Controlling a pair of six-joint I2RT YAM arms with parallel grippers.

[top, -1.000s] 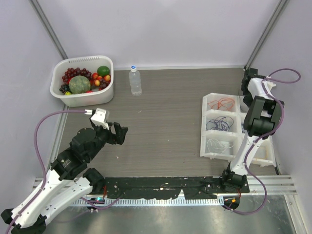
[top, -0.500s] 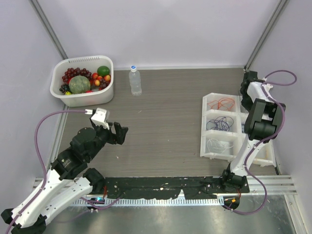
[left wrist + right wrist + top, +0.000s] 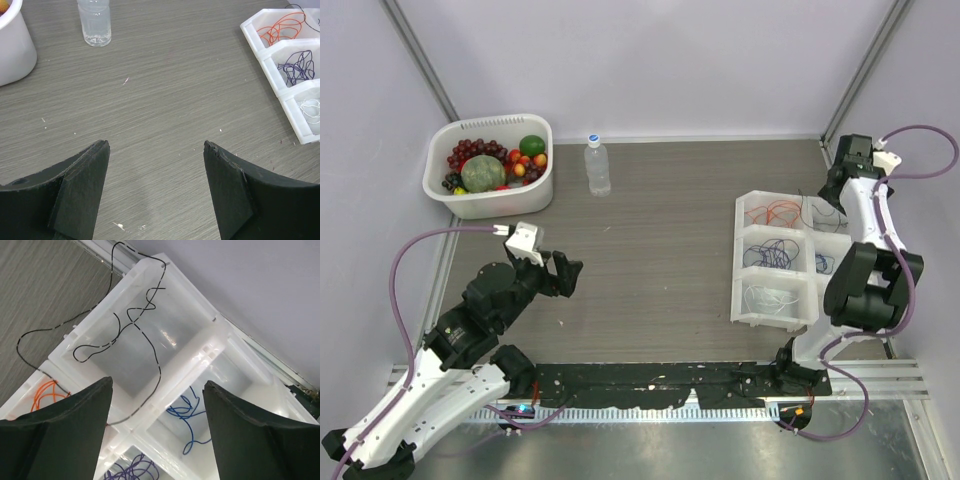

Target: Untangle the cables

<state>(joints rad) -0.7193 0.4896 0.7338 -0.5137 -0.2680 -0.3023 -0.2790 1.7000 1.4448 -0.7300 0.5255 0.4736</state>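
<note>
A black cable (image 3: pixel 131 325) loop hangs over the tray's back edge at the crossing. My right gripper will next turn, move toward the orange cables (image 3: pixel 782 212) and go down onto that crossing.
The cables lie sorted in a white tray (image 3: pixel 738 262): orange cables (image 3: pixel 782 212), purple cables (image 3: pixel 768 255), white cables (image 3: pixel 765 297), a blue cable (image 3: pixel 192 412). A black cable (image 3: pixel 131 325) is draped loosely through the tray's back right compartment, and one loop hangs over its rim onto the table. My right gripper (image 3: pixel 157 385) hovers open above that compartment, touching nothing; in the top view the right gripper (image 3: pixel 832 200) is over the tray's back right corner. My left gripper (image 3: pixel 156 144) is open and empty over bare table; in the top view the left gripper (image 3: pixel 557 270) is at the near left.
A white tub of fruit (image 3: pixel 490 165) stands at the back left, with a small clear bottle (image 3: pixel 597 165) beside it. The tray (image 3: pixel 260 45) sits against the right wall. Grey walls enclose the table on three sides.
My right gripper has opened, and its wrist has risen over the tray's rear corner. The black cable now lies loose in the compartment. The left arm has not moved.
</note>
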